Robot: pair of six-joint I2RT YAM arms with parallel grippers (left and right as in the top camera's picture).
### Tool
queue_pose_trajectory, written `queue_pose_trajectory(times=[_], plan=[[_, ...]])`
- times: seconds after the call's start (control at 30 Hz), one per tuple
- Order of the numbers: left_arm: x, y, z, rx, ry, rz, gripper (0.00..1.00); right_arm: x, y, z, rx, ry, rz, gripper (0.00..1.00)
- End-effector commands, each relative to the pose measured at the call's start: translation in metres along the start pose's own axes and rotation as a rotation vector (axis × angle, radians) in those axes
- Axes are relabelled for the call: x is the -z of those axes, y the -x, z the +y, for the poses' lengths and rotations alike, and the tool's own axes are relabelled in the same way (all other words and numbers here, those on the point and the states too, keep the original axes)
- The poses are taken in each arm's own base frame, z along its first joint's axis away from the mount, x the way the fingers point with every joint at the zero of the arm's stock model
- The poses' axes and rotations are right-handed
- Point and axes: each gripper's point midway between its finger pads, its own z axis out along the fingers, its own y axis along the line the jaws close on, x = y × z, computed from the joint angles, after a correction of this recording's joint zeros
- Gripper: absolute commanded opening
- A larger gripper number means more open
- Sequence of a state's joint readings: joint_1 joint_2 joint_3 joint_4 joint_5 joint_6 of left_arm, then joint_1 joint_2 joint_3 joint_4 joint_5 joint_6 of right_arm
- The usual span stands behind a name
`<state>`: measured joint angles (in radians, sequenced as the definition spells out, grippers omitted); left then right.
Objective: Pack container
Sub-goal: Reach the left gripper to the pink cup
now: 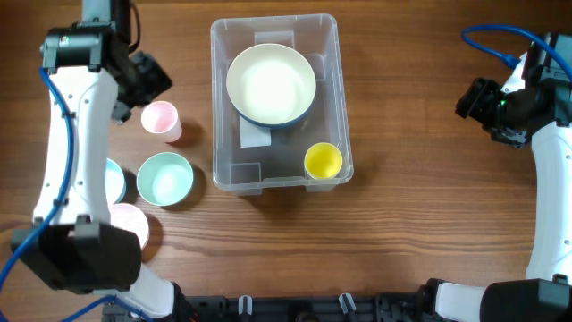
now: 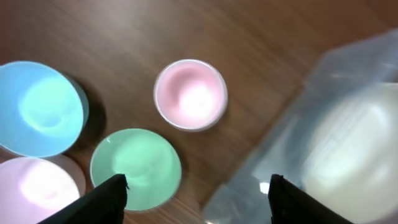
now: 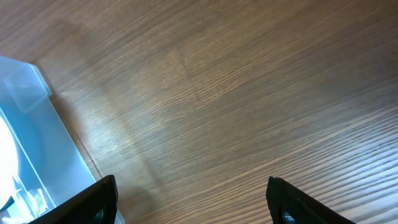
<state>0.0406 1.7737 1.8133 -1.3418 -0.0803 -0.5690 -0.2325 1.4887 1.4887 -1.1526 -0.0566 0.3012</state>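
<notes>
The pink cup's opening faces up, so my left gripper needs to go down onto the pink cup's rim (image 1: pixel 144 116) (image 2: pixel 161 76) on the side away from the container, with one finger inside the cup.
The clear plastic container (image 1: pixel 268 163) stands at the table's middle. Inside it, a cream bowl (image 1: pixel 271 85) sits on a blue one, and a yellow cup (image 1: pixel 323 161) stands in the front right corner. My left gripper (image 1: pixel 150 77) is open and empty, hovering above the table left of the container. In the left wrist view (image 2: pixel 196 199) its fingers frame a pink cup (image 2: pixel 190 94), a mint green bowl (image 2: pixel 135 167) and the blurred container (image 2: pixel 292 168). My right gripper (image 1: pixel 472 98) is open and empty, far right of the container; the right wrist view (image 3: pixel 193 199) shows bare wood between its fingers.
Left of the container stand the pink cup (image 1: pixel 161 119), the mint bowl (image 1: pixel 165 178), a light blue bowl (image 1: pixel 114 181) partly under my left arm, and a pink bowl (image 1: pixel 130 223). The container's corner (image 3: pixel 37 143) shows at the left of the right wrist view.
</notes>
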Motion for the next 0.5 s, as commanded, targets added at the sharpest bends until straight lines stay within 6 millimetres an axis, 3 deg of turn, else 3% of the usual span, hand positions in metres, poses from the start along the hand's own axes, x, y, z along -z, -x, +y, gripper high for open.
queue_pose_trajectory(times=[0.0, 0.17, 0.37, 0.47], plan=[[-0.065, -0.012, 0.028, 0.001, 0.094, 0.134, 0.74, -0.005, -0.002, 0.001, 0.012, 0.007, 0.018, 0.78], [-0.115, -0.018, 0.044, 0.032, 0.139, 0.193, 0.73, -0.005, -0.002, 0.001, 0.012, 0.007, 0.016, 0.77], [-0.149, -0.018, 0.041, 0.008, 0.150, 0.217, 0.72, -0.005, -0.001, 0.001, 0.012, 0.007, 0.015, 0.78], [-0.159, -0.022, 0.043, 0.006, 0.166, 0.242, 0.64, -0.005, -0.001, 0.001, 0.013, 0.007, 0.015, 0.77]])
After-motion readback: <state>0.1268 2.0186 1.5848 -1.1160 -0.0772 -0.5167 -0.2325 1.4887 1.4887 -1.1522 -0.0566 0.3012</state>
